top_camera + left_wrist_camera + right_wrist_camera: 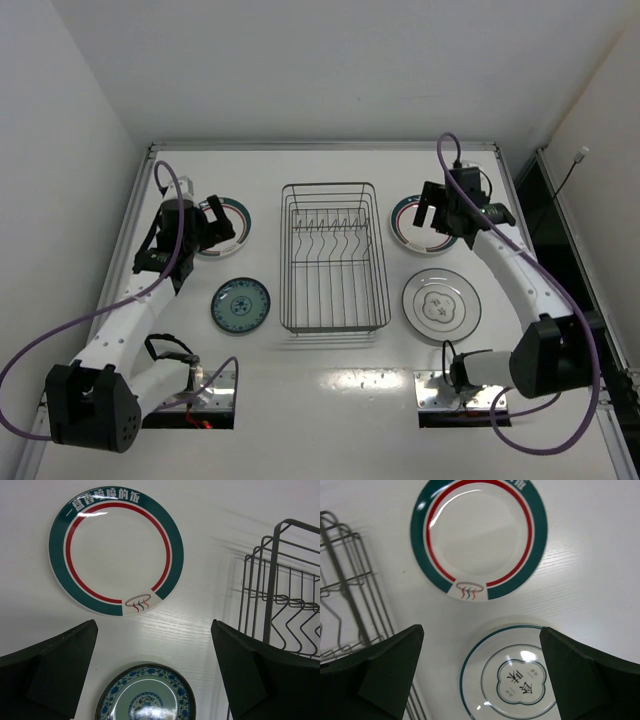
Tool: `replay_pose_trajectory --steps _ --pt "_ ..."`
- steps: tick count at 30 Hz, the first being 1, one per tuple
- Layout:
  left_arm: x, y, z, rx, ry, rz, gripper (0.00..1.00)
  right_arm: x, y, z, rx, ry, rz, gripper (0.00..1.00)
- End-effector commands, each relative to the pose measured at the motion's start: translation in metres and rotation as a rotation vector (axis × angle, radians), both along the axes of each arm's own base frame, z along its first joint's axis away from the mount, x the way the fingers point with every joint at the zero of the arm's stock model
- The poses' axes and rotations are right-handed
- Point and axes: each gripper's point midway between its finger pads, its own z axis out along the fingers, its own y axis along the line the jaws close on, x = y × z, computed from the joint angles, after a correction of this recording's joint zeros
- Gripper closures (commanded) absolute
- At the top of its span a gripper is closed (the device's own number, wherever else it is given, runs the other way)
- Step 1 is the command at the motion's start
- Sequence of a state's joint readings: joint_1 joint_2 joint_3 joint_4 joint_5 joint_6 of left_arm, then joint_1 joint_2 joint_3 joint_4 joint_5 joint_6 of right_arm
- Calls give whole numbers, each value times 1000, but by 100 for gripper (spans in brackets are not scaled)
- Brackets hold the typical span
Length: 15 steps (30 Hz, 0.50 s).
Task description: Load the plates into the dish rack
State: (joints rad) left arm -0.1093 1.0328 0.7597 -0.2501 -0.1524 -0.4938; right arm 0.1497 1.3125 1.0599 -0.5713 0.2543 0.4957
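Note:
The green-and-red plate's near outer rim is next for my right gripper. It will move away from the rack (335,256), down and tilted onto that rim.
The dark wire dish rack (335,256) stands empty mid-table. A white plate with green and red rim bands (232,225) lies left of it, partly under my left gripper (207,222), which is open and empty above it; this plate also shows in the left wrist view (116,552). The small teal patterned plate (240,305) lies nearer, also seen by the left wrist (146,694). A second green-and-red plate (412,222) lies right of the rack, below my open, empty right gripper (436,208). The pale grey-white plate (441,304) lies nearer on the right.
The rack's wire corner shows at the right of the left wrist view (280,595) and at the left of the right wrist view (345,595). White walls enclose the table on three sides. Purple cables trail from both arms.

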Motion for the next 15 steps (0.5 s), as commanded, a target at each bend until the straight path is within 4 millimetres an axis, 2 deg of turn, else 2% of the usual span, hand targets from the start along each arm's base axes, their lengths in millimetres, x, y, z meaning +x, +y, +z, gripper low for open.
replay_pose_trajectory --steps 1,3,4,5,8,9,10,11,13,15 --pt "8 -12 12 -27 -48 -52 4 14 -27 5 -67 12 -119 0" --pt "9 -14 8 -33 -36 -64 4 17 -28 -7 -33 68 -114 0" --pt "11 -17 10 -39 -37 -75 4 18 -30 -25 -28 131 -115 0" --pt "11 -17 10 -39 -37 -75 4 19 -36 -29 -29 151 -133 0" --pt "10 -14 8 -30 -29 -60 4 12 -71 -51 1 229 -236 0" --pt "8 -11 6 -22 -17 -47 4 9 -74 -60 50 254 -238 0" --pt "8 -8 7 -14 -12 -34 4 5 -90 -68 104 261 -289 2" --pt "8 -6 7 -9 -13 -25 4 7 -85 -74 187 265 -267 3" --pt "7 -6 10 -10 -22 -25 4 8 -93 -87 289 265 -277 6" --pt "7 -5 10 -5 -22 -17 4 14 -95 -91 343 250 -260 7"
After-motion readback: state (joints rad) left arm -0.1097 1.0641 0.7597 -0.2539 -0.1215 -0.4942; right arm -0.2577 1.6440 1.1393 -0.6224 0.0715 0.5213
